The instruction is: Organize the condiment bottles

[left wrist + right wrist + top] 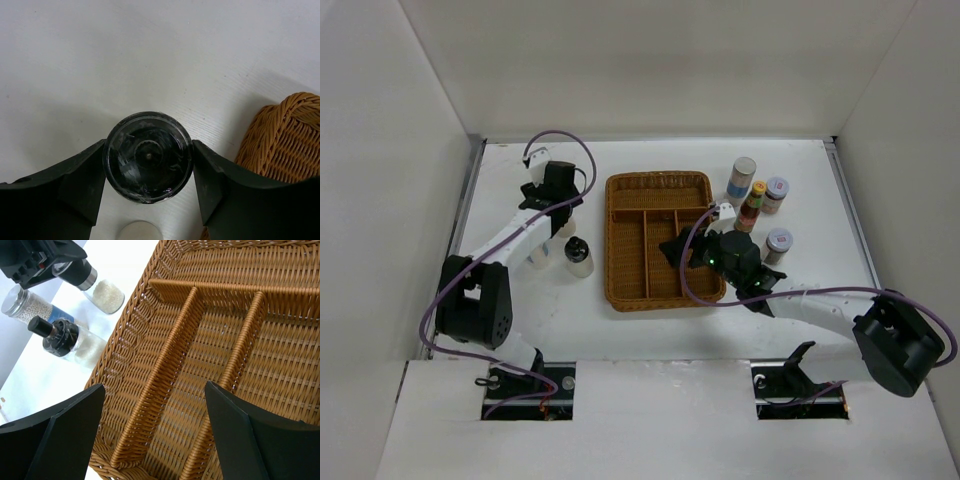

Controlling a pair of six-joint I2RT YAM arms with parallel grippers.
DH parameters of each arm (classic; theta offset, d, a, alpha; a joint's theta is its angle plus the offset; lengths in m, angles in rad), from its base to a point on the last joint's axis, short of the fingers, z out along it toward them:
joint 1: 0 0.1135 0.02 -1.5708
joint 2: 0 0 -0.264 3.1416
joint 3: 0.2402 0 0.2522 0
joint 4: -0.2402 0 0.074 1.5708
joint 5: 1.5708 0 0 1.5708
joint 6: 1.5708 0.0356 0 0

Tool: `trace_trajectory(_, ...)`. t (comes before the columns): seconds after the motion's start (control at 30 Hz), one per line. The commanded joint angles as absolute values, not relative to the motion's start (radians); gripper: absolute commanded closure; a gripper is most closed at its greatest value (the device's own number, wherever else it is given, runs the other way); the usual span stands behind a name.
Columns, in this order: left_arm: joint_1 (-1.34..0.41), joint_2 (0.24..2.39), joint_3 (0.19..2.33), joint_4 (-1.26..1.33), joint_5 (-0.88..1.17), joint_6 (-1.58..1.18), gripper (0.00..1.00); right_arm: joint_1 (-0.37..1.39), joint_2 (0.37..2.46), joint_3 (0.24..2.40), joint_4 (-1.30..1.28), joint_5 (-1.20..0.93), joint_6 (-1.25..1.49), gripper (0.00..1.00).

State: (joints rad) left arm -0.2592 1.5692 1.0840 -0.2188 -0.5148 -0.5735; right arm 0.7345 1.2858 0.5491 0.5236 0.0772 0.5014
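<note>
I should next lift the bottle in my left gripper over the rim of the basket, lower it into the basket's empty far section [629, 192] [304, 142] to the right in the top view, and let go.
My left gripper [563, 215] is left of the wicker basket [660, 178], its jaws closed against both sides of a dark-lidded bottle [148, 156], seen from above in the left wrist view. The right wrist view shows that bottle [95, 285], with white grains in it, under the left gripper. A dark-lidded grinder bottle [578, 255] and a pale-capped shaker [538, 258] stand close by. My right gripper [675, 250] hangs open and empty over the basket's near compartments [155, 387]. Right of the basket stand a silver-capped shaker [743, 178], a yellow-capped red sauce bottle [753, 207] and two pale-lidded jars [776, 192] [778, 243].
The basket has wicker dividers [170, 355] and nothing shows in its compartments. Its rim [285, 140] lies just right of the left gripper. A pale cap [141, 231] sits right below the held bottle. White walls close in the table on three sides.
</note>
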Motion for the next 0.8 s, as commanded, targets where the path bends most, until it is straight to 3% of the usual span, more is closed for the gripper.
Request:
trace_trajectory(0.0,-0.254,1.530,1.085,-0.141,-0.511,-0.572,0.60,0.742,1.281,0.591,0.545,0.069,0.499,0.13)
trace_trajectory(0.07,-0.261,1.491,1.085,-0.103,-0.520,-0.568,0.64,0.742,1.269,0.588,0.549,0.072,0.497,0.13)
trace_trajectory(0.33,-0.355,1.396,1.193,0.119,-0.627,-0.454,0.64,0.734,1.255,0.572,0.561,0.090,0.508,0.17)
trace_trajectory(0.4,-0.384,1.433,1.242,0.141,-0.603,-0.453,0.64,0.731,1.267,0.578,0.552,0.083,0.508,0.27)
trace_trajectory(0.53,-0.456,1.540,1.343,0.152,-0.529,-0.468,0.65,0.742,1.276,0.600,0.532,0.072,0.489,0.59)
trace_trajectory(0.6,-0.499,1.606,1.402,0.144,-0.506,-0.472,0.65,0.749,1.285,0.607,0.526,0.068,0.480,0.66)
trace_trajectory(0.67,-0.525,1.649,1.431,0.143,-0.494,-0.472,0.65,0.751,1.290,0.612,0.517,0.067,0.479,0.66)
trace_trajectory(0.77,-0.544,1.718,1.462,0.141,-0.492,-0.474,0.65,0.751,1.284,0.609,0.517,0.075,0.476,0.57)
